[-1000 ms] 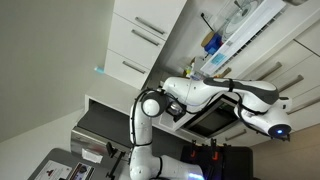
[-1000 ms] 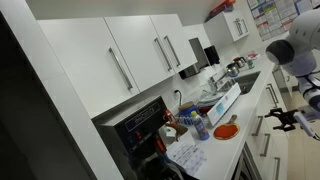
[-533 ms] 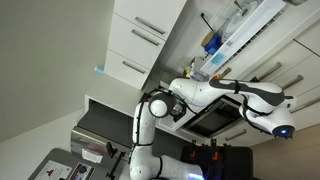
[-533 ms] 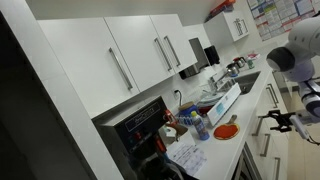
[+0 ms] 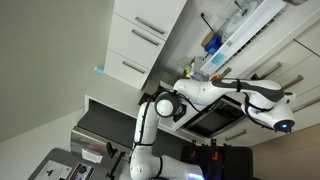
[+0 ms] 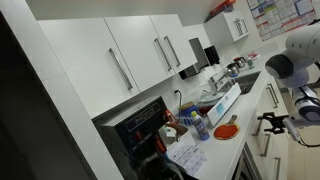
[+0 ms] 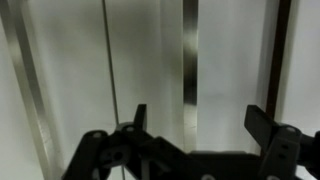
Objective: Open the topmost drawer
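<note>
The silver bar handle is already between my gripper's open fingers, so next I will move toward the white drawer front and close them around the bar.
In the wrist view my gripper (image 7: 200,122) is open and empty, close in front of a white drawer front (image 7: 150,55). A long slim silver bar handle (image 7: 190,50) runs down the picture and lies in the gap between my two dark fingers (image 7: 265,125), without touching either. In an exterior view the gripper (image 6: 272,120) hangs in front of the white drawer fronts (image 6: 262,110) under the counter. In an exterior view the outstretched arm (image 5: 225,90) reaches to the drawers at the right edge. I cannot tell which drawer is the topmost; all look shut.
White wall cabinets with bar handles (image 6: 120,70) hang above a cluttered counter (image 6: 215,125) with bottles and an orange flat disc. A dark oven (image 6: 140,125) is beside it. Another silver handle (image 7: 22,80) and a dark seam (image 7: 108,60) show in the wrist view.
The arm has stretched a little further out, bringing the gripper closer to the drawer fronts. The gripper has stayed open.
</note>
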